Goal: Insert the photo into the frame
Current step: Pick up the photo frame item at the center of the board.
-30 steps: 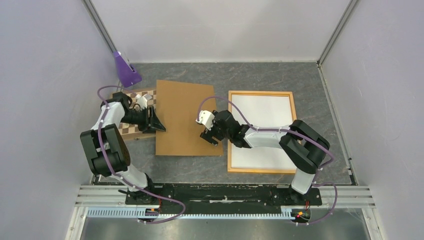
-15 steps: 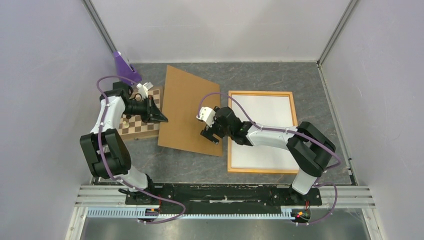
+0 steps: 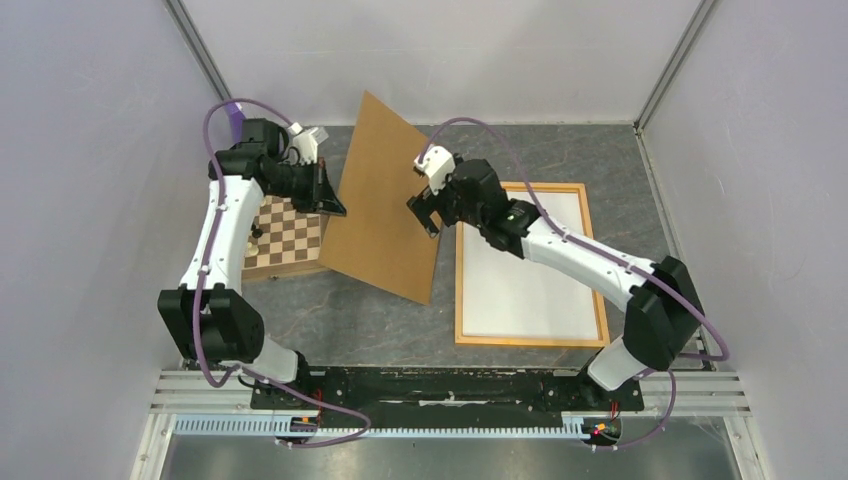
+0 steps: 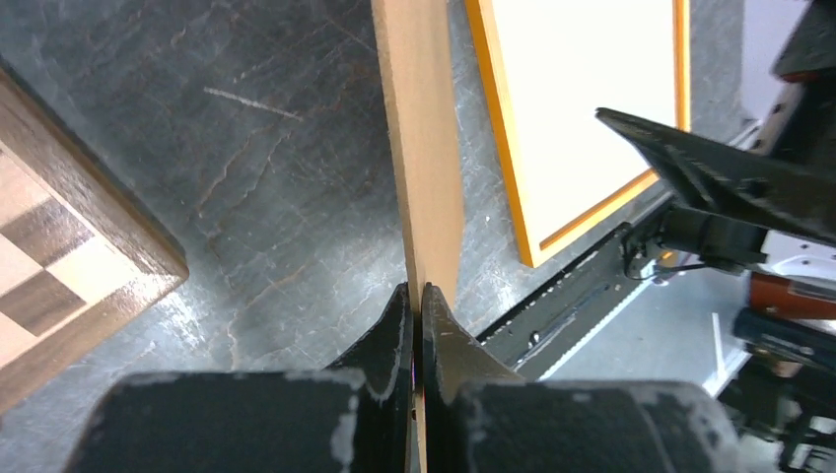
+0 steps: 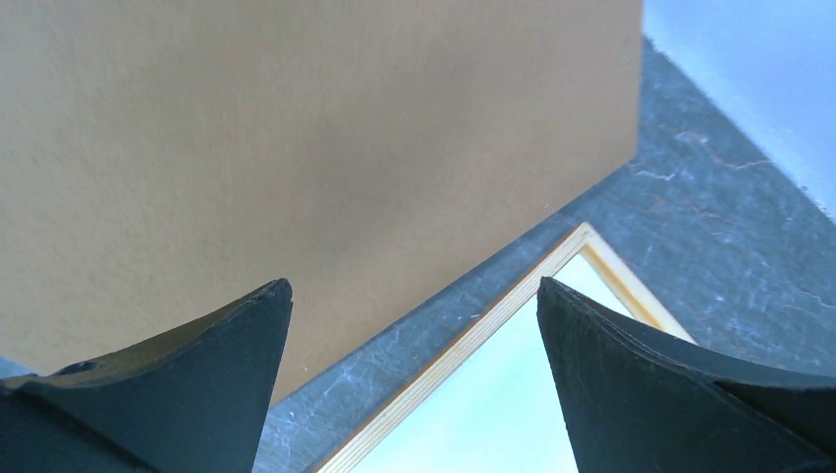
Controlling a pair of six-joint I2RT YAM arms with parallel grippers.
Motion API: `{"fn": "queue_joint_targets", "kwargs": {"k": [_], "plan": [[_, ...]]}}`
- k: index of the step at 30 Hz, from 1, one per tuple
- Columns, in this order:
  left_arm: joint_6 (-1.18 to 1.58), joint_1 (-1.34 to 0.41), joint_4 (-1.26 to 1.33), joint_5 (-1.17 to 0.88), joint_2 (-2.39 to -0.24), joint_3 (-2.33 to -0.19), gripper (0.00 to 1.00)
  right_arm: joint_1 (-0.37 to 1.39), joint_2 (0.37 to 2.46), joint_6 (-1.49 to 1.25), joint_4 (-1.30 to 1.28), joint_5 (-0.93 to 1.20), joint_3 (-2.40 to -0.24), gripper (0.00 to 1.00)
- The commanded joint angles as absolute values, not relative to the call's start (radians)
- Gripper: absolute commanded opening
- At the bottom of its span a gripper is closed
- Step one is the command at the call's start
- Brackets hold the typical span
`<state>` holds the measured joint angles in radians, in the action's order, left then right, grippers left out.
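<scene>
My left gripper carries the brown backing board to the right in the top view to the frame's chessboard-side bar next and releases it, since the frame lies uncovered.
The light orange frame lies flat on the right of the table, filled by a plain white sheet. No printed picture of a plant shows in any view. My left gripper is shut on the left edge of the plain brown backing board and holds it raised and steeply tilted. In the left wrist view the board stands edge-on between my closed fingers. My right gripper is open at the board's right edge. In the right wrist view the board is beyond the fingers, with the frame's rail below.
A brown-and-white chessboard lies on the left of the table, under the left arm. A purple object stands at the back left corner. Grey walls enclose the table on three sides. The arms' base rail runs along the near edge.
The left gripper has risen and moved back, tipping the brown board from flat on the table to steeply tilted. The right gripper rose and moved back beside it, still open.
</scene>
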<state>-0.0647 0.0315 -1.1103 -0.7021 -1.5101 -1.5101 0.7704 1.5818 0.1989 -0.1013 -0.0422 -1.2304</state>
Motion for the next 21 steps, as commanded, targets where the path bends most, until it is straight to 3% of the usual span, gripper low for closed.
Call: {"fn": "queue_joint_targets", "kwargs": {"k": [1,8,21], "plan": [[-0.035,-0.089,-1.061,-0.490,-1.454,-1.614,0.02,0.721,1.515,0.088,-0.164,-0.028,-1.324,0.98],[0.028,-0.206,-1.129,-0.363,-1.515,-1.729,0.02,0.650,1.477,0.021,-0.195,0.035,-1.360,0.98],[0.084,-0.243,-1.181,-0.292,-1.575,-1.886,0.02,0.596,1.470,-0.026,-0.198,0.097,-1.366,0.98]]}}
